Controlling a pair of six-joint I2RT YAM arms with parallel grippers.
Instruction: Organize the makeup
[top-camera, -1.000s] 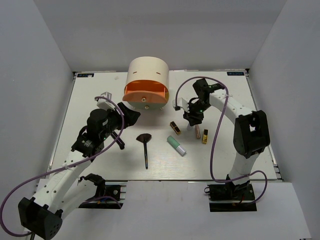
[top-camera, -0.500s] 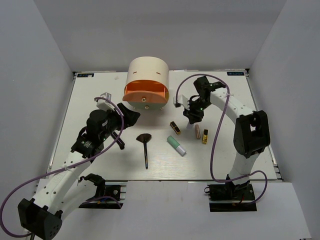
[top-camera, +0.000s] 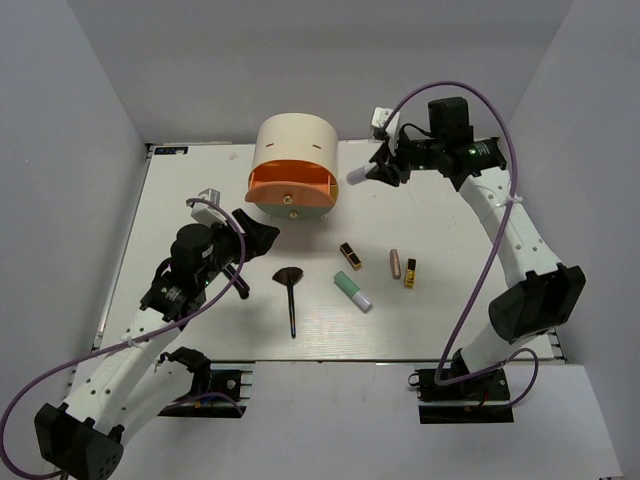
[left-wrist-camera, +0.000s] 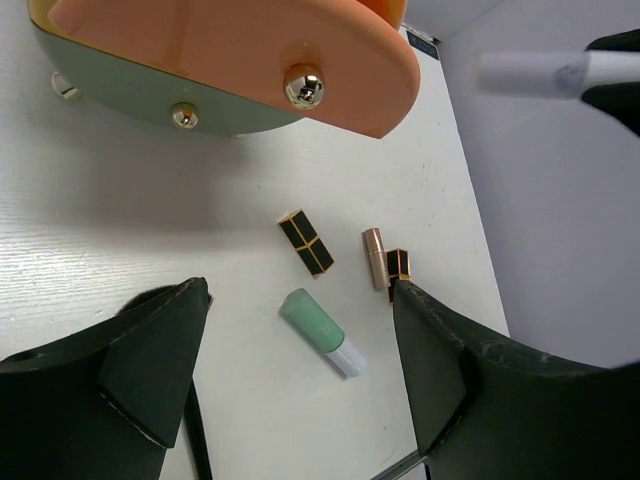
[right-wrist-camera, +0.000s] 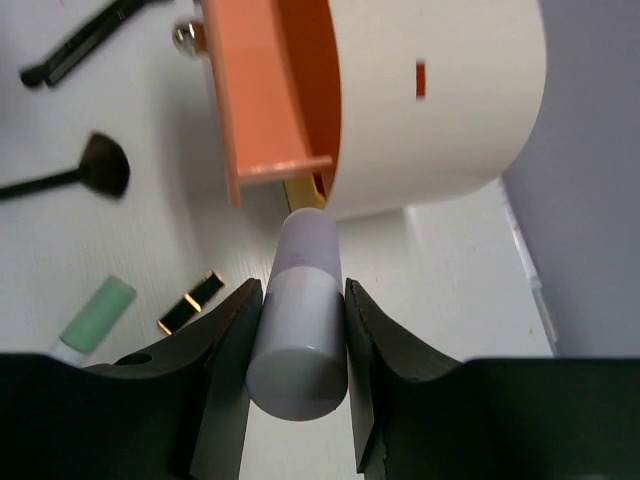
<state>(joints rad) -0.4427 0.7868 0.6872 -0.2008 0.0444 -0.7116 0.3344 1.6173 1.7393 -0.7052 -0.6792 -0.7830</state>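
Observation:
The orange drawer (top-camera: 290, 188) is open to the left of my right gripper in the top view, so next I need to carry the bottle (top-camera: 357, 177) in that gripper over the drawer, go down and let go.
My right gripper (top-camera: 378, 173) (right-wrist-camera: 298, 335) is shut on the small white bottle (top-camera: 357, 177) (right-wrist-camera: 303, 260) and holds it in the air just right of the round box's open orange drawer (top-camera: 290, 188) (right-wrist-camera: 265, 90). On the table lie the mint-green tube (top-camera: 352, 291) (left-wrist-camera: 320, 331), the rose-gold tube (top-camera: 394, 263) (left-wrist-camera: 374, 257), two black-and-gold lipsticks (top-camera: 350, 255) (top-camera: 409, 272), the fan brush (top-camera: 290, 278) and the thin stick brush (top-camera: 242, 285). My left gripper (top-camera: 258, 232) (left-wrist-camera: 300, 288) hovers open and empty in front of the drawer.
The round cream box (top-camera: 293, 150) (right-wrist-camera: 440, 100) stands at the back middle of the white table (top-camera: 450, 320), with a gold knob (left-wrist-camera: 303, 86) on its drawer front. Grey walls close in the left, right and back sides.
My right gripper closed on the white bottle near the lipsticks, lifted it off the table and carried it back and up beside the box. The left arm stayed put.

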